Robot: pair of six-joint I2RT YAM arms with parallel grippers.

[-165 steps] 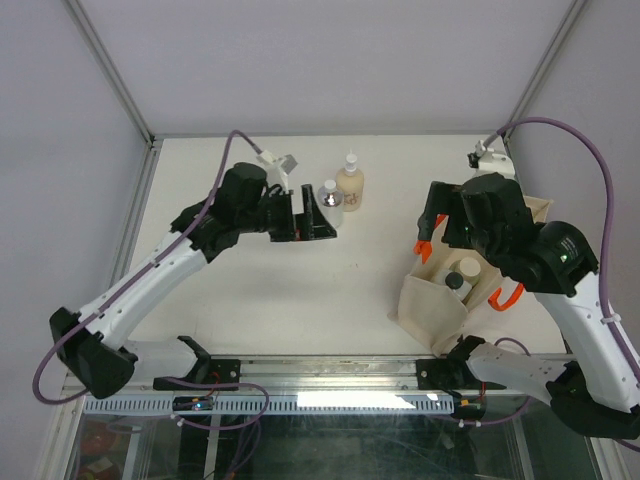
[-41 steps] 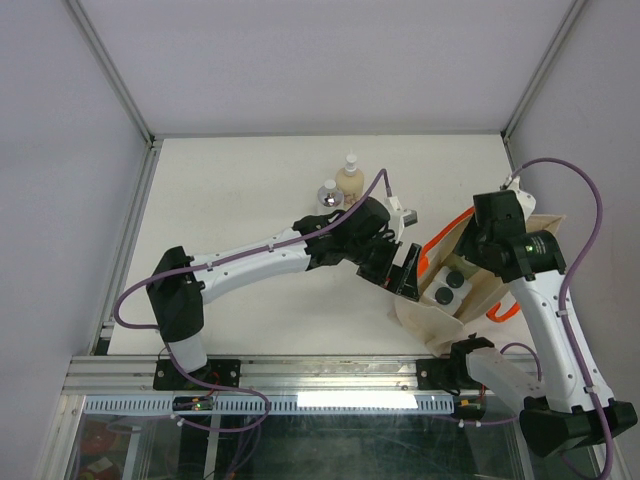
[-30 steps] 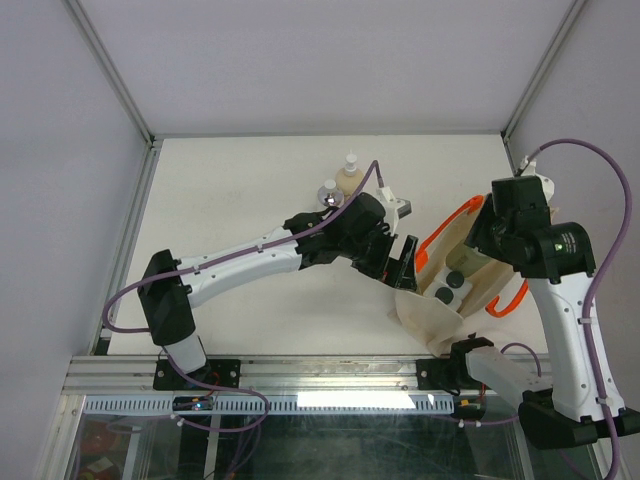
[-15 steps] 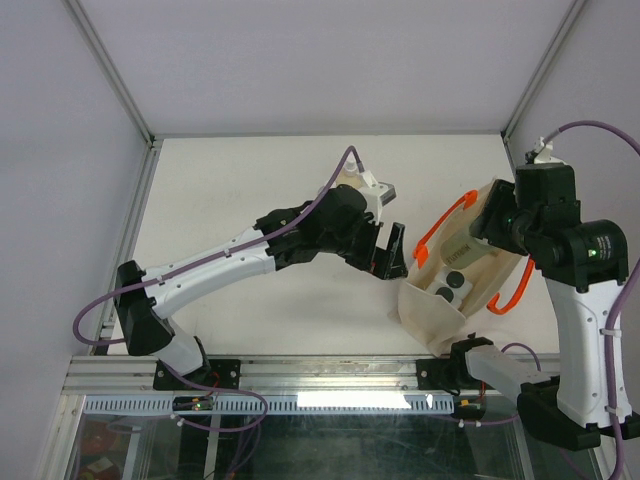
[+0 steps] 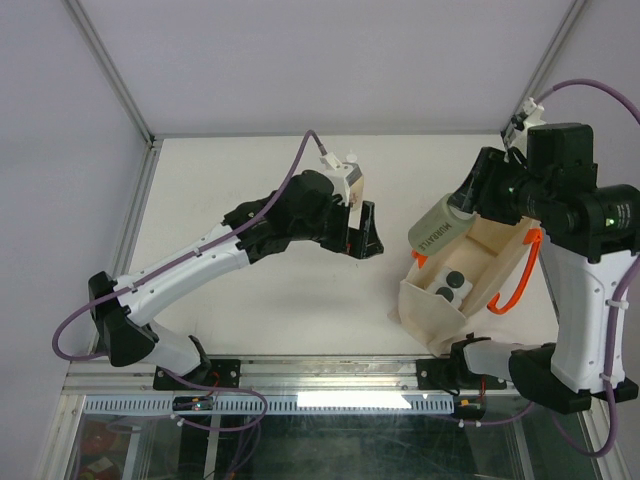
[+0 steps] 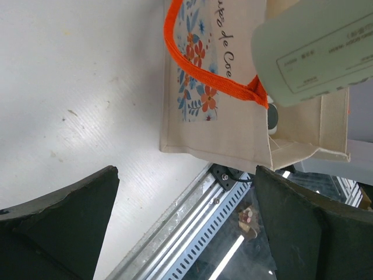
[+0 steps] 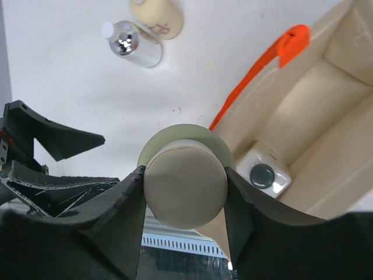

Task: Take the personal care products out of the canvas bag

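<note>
My right gripper moves to the left in the top view and down next. It lets go of the olive cylinder's cap beside the shiny silver bottle (image 7: 131, 45) with the white cap, where the tabletop is bare.
My right gripper (image 7: 185, 186) is shut on the beige cap of the olive cylinder (image 5: 436, 229), which hangs in the air above the left side of the canvas bag (image 5: 428, 310). The bag stands open with orange handles (image 5: 515, 285). Inside it are two whitish square bottles with dark caps (image 5: 447, 286); only one (image 7: 265, 174) shows in the right wrist view. The cream pump bottle (image 7: 156, 9) and the shiny silver bottle (image 7: 131, 45) with the white cap stand on the table. My left gripper (image 5: 362, 232) is open and empty, left of the bag.
The left arm (image 5: 200, 265) stretches diagonally across the middle of the table. The metal rail (image 5: 330, 375) runs along the near edge, just below the bag. Frame posts stand at the far corners.
The right gripper has risen out of the bag with the olive cylinder in it. The left gripper has drawn back from the bag's edge to the left and farther away.
</note>
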